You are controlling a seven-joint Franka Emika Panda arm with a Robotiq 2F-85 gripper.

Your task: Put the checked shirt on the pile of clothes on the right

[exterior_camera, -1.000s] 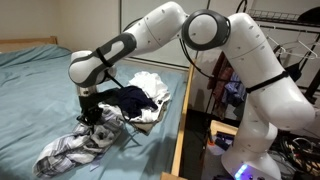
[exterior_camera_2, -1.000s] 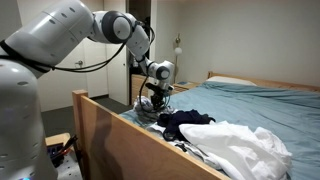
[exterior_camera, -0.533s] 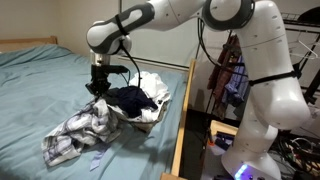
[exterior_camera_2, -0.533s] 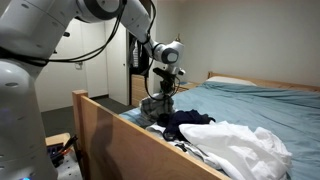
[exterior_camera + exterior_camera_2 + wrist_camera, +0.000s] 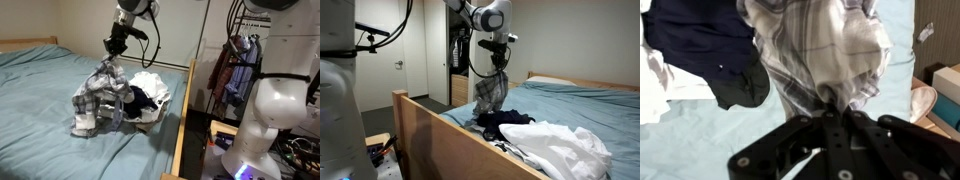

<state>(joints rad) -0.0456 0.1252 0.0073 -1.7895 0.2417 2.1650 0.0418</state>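
Note:
The shirt [image 5: 99, 97] is still hanging high over the bed, so my gripper will next come down close beside the navy garment's edge [image 5: 129, 105] below it and let go.
The checked shirt [image 5: 99, 97] is grey and white plaid. It hangs from my gripper [image 5: 112, 48], lifted high over the blue bed, its lower end still near the mattress. It also shows in an exterior view [image 5: 491, 90] hanging below the gripper [image 5: 500, 66]. In the wrist view the jaws [image 5: 828, 103] are shut on a bunch of the shirt [image 5: 820, 50]. The pile of clothes [image 5: 148, 95], a dark navy garment on white ones, lies by the bed's edge beside the shirt; it also shows in an exterior view [image 5: 540, 135] and in the wrist view [image 5: 710, 50].
The wooden bed frame rail [image 5: 182, 120] runs along the bed edge next to the pile, and appears in an exterior view [image 5: 440, 140]. Hanging clothes and a rack [image 5: 240, 70] stand beyond the bed. The robot base [image 5: 240, 163] is beside the bed.
My gripper has risen steadily with the checked shirt in it, lifting the shirt off the mattress until it hangs; it has also moved toward the pile.

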